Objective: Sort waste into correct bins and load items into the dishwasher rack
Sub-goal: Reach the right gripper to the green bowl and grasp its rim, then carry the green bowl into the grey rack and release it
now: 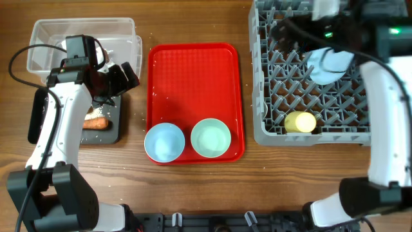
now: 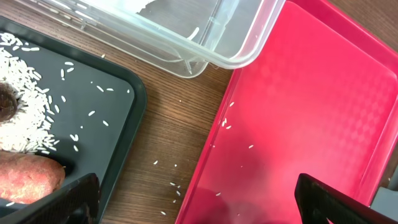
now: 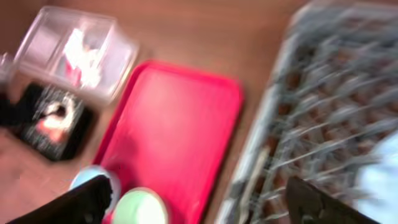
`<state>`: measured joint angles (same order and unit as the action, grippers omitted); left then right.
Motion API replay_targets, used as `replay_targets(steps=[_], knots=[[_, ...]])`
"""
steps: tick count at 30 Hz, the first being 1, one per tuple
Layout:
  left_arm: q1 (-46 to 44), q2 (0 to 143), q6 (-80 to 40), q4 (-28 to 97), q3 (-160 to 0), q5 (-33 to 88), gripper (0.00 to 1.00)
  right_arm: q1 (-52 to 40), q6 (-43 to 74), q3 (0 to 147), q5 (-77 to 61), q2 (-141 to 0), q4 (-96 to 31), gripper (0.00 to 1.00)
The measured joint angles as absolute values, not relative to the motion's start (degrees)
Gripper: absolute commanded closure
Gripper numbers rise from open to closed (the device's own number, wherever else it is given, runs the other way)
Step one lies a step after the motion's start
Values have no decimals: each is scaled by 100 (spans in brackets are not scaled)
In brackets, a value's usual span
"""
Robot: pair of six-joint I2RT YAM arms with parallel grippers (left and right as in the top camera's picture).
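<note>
The right gripper moves back and down onto its rim (image 1: 225, 132) next, since the pale green bowl still sits outside the rack (image 1: 261, 122) on the red tray.
My left gripper (image 1: 122, 78) is open and empty, above the gap between the black tray (image 1: 114, 129) and the red serving tray (image 1: 193, 77). In the left wrist view it (image 2: 199, 208) hangs over bare wood. The black tray (image 2: 112, 106) holds rice (image 2: 25, 124), a sweet potato (image 2: 28, 177) and a brown lump (image 2: 5, 102). The clear tub (image 1: 84, 32) holds white tissue (image 3: 81, 53). The light blue bowl (image 1: 164, 142) and the green bowl (image 1: 210, 137) sit on the red tray. My right gripper (image 1: 283, 31) is open and empty over the rack (image 1: 261, 122), which holds the blue plate (image 1: 328, 64) and the yellow cup (image 1: 300, 122).
Loose rice grains lie on the wood and on the red tray (image 2: 311, 112). The clear tub's corner (image 2: 205, 37) is close to the red tray's edge. The right wrist view is blurred; it shows the rack (image 3: 329, 118) and the red tray (image 3: 174, 124).
</note>
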<state>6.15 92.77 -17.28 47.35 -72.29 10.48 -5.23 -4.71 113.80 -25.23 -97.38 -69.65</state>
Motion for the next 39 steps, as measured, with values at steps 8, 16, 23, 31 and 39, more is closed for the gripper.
replay_targets(steps=[8,16,23,31,39], knots=[[615,9277,-1728,4733,-7229,1046,0,-2377,-434,9944,-2292,-10503,-6993,32],[615,9277,-1728,4735,-7229,1048,0,-3087,-82,7452,-2003,-10597,-5542,49],[615,9277,-1728,4735,-7229,1048,0,-3098,416,6783,-1590,-10597,-5124,92],[615,9277,-1728,4735,-7229,1048,0,-3098,801,7175,-1024,-10597,-5282,96],[615,9277,-1728,4737,-7229,1046,0,-2755,1219,9699,1260,-10053,-6296,96]])
